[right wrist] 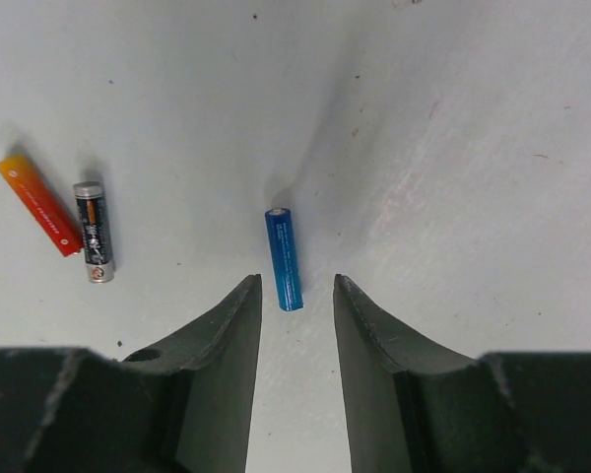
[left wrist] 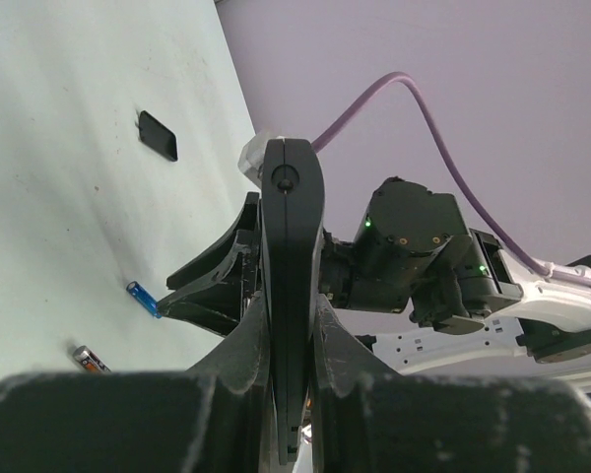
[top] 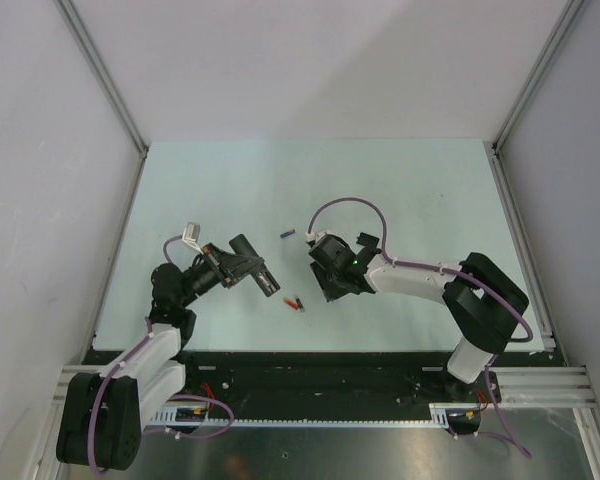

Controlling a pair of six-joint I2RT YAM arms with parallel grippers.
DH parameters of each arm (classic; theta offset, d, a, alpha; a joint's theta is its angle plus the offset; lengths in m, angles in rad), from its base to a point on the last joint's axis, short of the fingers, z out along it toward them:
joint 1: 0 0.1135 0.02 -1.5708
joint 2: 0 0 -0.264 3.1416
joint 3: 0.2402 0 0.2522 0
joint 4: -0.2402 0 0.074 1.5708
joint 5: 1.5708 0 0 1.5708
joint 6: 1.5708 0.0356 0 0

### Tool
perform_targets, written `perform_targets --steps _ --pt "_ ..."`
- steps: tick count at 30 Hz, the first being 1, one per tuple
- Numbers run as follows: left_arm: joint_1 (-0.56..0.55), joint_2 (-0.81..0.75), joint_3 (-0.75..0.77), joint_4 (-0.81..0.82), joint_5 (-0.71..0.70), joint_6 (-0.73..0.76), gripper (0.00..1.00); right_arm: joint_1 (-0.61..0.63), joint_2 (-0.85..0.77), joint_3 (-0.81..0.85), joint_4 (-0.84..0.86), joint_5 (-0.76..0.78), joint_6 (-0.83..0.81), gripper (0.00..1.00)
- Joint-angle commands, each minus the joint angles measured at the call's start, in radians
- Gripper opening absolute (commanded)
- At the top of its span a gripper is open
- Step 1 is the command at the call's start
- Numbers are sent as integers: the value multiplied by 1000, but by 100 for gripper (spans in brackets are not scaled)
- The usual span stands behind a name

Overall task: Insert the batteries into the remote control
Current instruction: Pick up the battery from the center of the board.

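Observation:
My right gripper moves outward along the blue battery's body (right wrist: 284,258) next. Then it lowers its open fingers around the battery, most of which lies below and outward of my gripper.
My left gripper (left wrist: 290,296) is shut on the remote control (left wrist: 291,217), a slim black bar held edge-on above the table (top: 410,190). In the top view this gripper (top: 250,264) is left of centre, with the remote control (top: 267,280) sticking out toward the right arm. A blue battery (right wrist: 284,258) lies flat on the table. My right gripper (right wrist: 296,279) is open, and the battery's near end shows just inside the gap between its fingertips, touching neither. The left wrist view has that blue battery (left wrist: 143,299) at the tip of the right gripper (left wrist: 177,299).
A red-orange battery (right wrist: 37,207) and a dark silver-capped battery (right wrist: 94,232) lie touching, left of the blue one; they also show in the top view (top: 295,303). Another blue battery (top: 286,235) lies farther back. A small black squarish piece (left wrist: 158,135) rests on the table.

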Motion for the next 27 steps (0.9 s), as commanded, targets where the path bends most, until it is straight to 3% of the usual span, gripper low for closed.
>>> perform_targets --steps 1,27 --pt "9 -3 -10 28 23 5 0 -1 14 34 -20 -10 -29 39" --pt "9 -45 -42 28 32 10 0 -14 -88 37 -14 62 -17 41"
